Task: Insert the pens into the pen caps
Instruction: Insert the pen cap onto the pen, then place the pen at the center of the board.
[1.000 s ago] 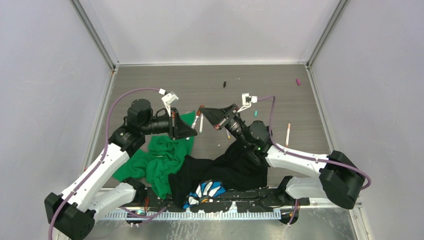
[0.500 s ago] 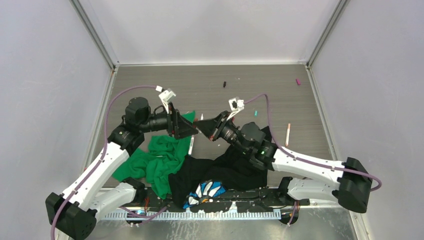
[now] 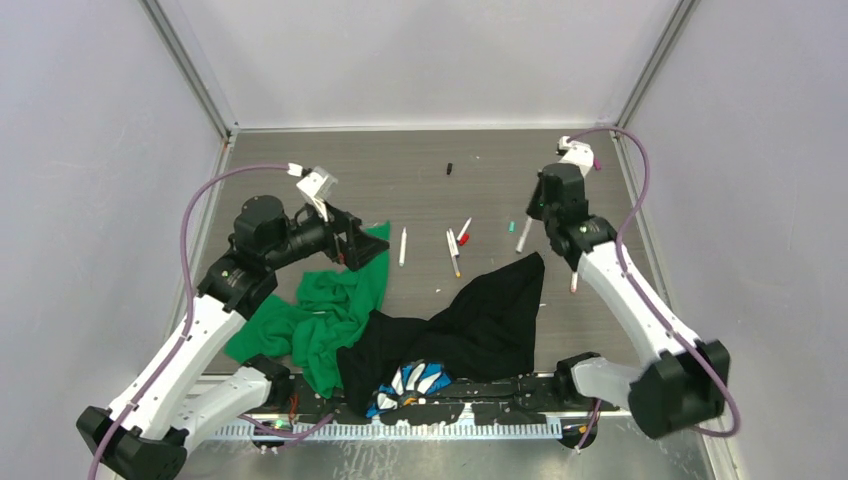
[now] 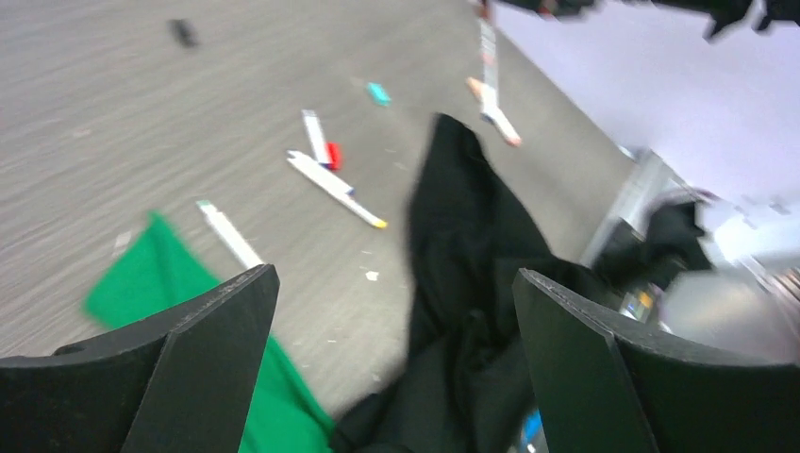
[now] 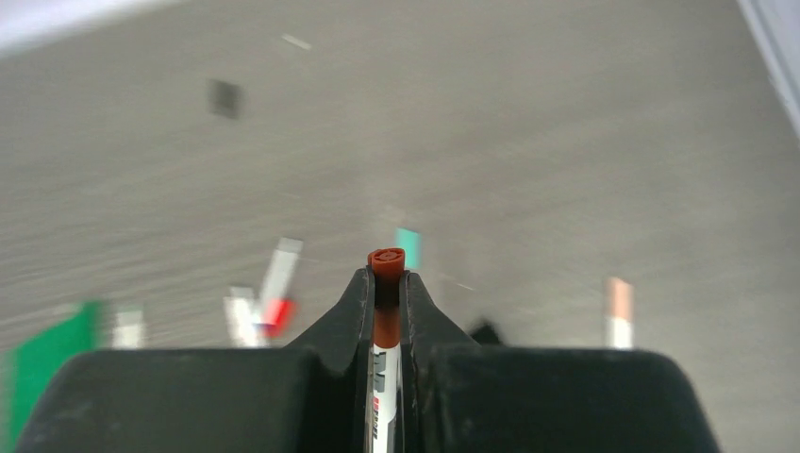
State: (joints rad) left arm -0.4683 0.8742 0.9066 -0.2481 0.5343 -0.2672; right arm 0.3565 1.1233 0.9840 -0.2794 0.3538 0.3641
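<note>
My right gripper is holding the white pen and its red-brown cap (image 5: 387,261) is on, so I should move back and down to the tabletop (image 5: 576,326) beside the orange-ended pen and release it.
My right gripper (image 5: 387,276) is shut on a white pen (image 5: 382,377) with a red-brown cap (image 5: 387,261) on its end. In the top view it (image 3: 535,217) hangs over the back right, the pen (image 3: 523,236) pointing down. My left gripper (image 4: 391,359) is open and empty, above the green cloth's edge (image 3: 350,245). On the table lie a plain white pen (image 3: 402,246), a yellow-tipped pen (image 3: 453,252), a blue-ended white pen (image 3: 463,231) with a loose red cap beside it, and an orange-ended pen (image 4: 493,109). A teal cap (image 3: 510,227) and a black cap (image 3: 450,168) lie loose.
A green cloth (image 3: 320,315) and a black cloth (image 3: 480,320) are heaped at the near middle, over a blue-and-white item (image 3: 415,380). Grey walls with metal frame posts (image 3: 190,70) close in the table on three sides.
My left gripper has opened and drawn back to the left. The right arm has swung from the table's middle to the back right, carrying the capped pen.
</note>
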